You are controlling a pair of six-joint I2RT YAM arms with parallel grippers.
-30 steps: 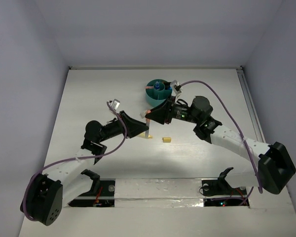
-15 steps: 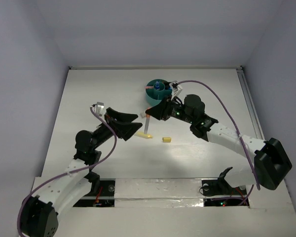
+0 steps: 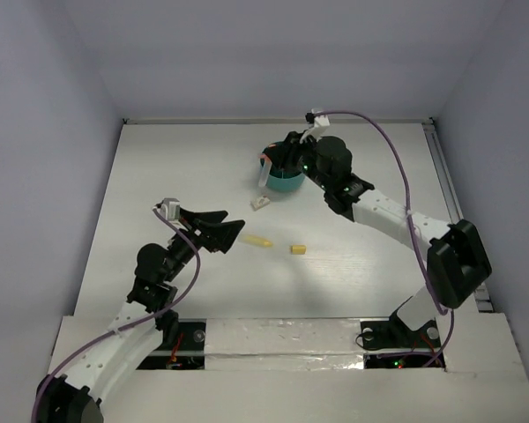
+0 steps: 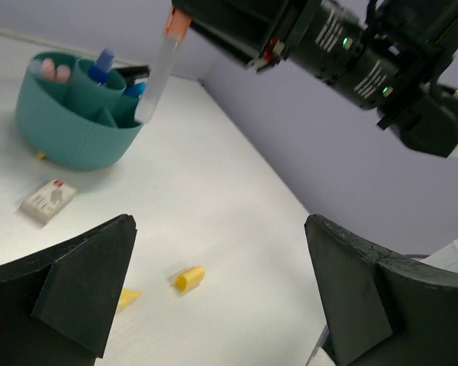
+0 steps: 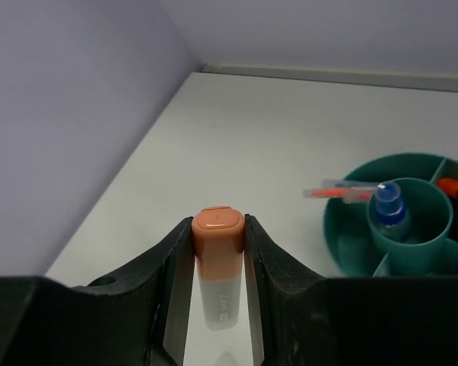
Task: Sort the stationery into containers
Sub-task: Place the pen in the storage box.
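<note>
My right gripper turns and lowers next, then places the pale marker into the outer ring (image 3: pixel 272 175) (image 5: pixel 350 230) beside the blue item.
The teal container (image 3: pixel 286 181) stands at the table's far centre, with a blue item (image 5: pixel 388 204) in its middle cell and an orange-red pen (image 5: pixel 343 191) in the outer ring. My right gripper (image 3: pixel 277 164) hangs at its left rim, shut on a pale marker with an orange cap (image 5: pixel 218 259), which points down beside the cup (image 4: pixel 159 76). My left gripper (image 3: pixel 234 231) stands open and empty over the table. In front of it lie a yellow stick (image 3: pixel 257 240) and a yellow cap (image 4: pixel 189 277). A white eraser (image 3: pixel 260 203) lies near the container.
The side walls close in the table on the left and right. A taped strip (image 3: pixel 282 333) runs along the near edge between the arm bases. The right arm's purple cable (image 3: pixel 397 176) arcs over the table's right half.
My left gripper opened, let go of the orange-capped marker and drew back to the left. My right gripper carried the orange-capped marker from mid-table up to the container's left rim.
</note>
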